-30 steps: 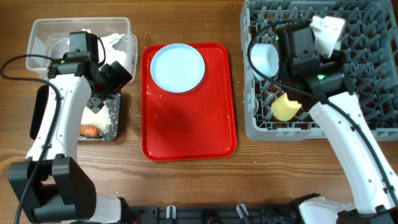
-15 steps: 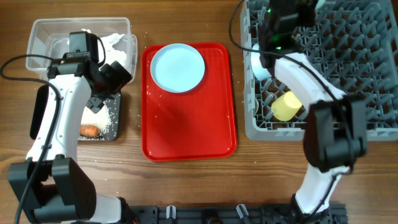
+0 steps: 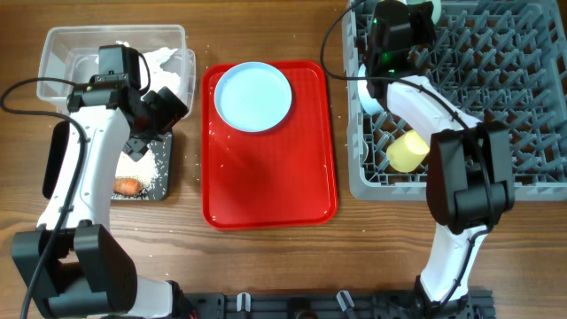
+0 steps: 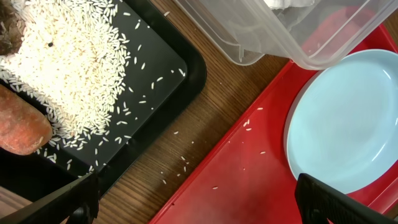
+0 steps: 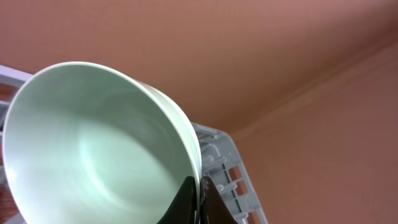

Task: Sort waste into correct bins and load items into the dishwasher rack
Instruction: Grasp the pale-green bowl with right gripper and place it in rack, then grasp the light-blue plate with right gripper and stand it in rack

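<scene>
My right gripper is above the rack's far end, which is beyond the pale blue bowl, so it needs to go down and release the pale green bowl's rim.
My right gripper is shut on the rim of the pale green bowl, held tilted over the far edge of the grey dishwasher rack; the fingers pinch its edge. A pale blue bowl and a yellow cup sit in the rack. The pale blue plate lies on the red tray. My left gripper is open and empty over the gap between the black tray and the red tray. The black tray holds rice, a carrot and a brown lump.
The clear tub with white tissue stands at the back left, beside the black tray. Loose rice grains lie on the wood and the red tray's edge. The red wrapper is out of view.
My right arm has swung from above the rack's middle left and back to its far edge, carrying the green bowl. The left arm has not moved.
</scene>
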Available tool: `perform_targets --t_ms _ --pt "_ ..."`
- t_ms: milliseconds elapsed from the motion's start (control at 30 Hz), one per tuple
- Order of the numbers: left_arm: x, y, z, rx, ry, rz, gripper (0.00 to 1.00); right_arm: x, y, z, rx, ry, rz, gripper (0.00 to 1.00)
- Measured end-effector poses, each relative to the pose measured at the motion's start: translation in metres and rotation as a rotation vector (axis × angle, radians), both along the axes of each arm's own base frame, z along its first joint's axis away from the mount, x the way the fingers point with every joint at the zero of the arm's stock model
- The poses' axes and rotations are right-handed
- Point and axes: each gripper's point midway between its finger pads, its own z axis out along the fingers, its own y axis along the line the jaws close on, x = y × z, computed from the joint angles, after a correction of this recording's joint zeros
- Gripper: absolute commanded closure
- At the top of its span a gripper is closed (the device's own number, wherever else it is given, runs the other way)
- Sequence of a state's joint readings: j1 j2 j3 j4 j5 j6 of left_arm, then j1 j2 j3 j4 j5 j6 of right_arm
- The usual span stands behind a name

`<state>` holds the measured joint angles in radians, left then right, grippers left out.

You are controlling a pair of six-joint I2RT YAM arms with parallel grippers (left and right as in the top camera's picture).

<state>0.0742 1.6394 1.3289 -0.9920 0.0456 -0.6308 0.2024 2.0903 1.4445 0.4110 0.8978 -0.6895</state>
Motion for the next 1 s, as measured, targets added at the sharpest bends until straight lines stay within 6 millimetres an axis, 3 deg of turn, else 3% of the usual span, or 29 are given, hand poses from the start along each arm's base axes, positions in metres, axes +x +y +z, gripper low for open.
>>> perform_targets --t_ms 267,467,533,700,833,1000 --pt "0.0 0.0 0.0 0.0 0.0 0.0 0.0 0.0 -0.021 -0.012 0.007 0.017 -0.039 0.96" --pt "0.0 0.0 0.0 0.0 0.0 0.0 0.0 0.006 0.0 -0.025 0.007 0.059 0.032 0.93" --pt "0.0 0.0 0.0 0.0 -0.001 0.0 0.0 0.006 0.011 -0.027 -0.011 0.08 0.056 0.62" --pt "0.0 0.0 0.0 0.0 -0.001 0.0 0.0 0.006 0.046 -0.03 -0.077 0.14 0.143 0.16" --pt "0.0 0.0 0.0 0.0 0.0 0.0 0.0 0.005 0.072 -0.028 -0.12 0.156 0.195 0.02" --pt "0.0 0.0 0.0 0.0 0.0 0.0 0.0 0.004 0.091 -0.014 -0.128 0.095 0.201 0.0"
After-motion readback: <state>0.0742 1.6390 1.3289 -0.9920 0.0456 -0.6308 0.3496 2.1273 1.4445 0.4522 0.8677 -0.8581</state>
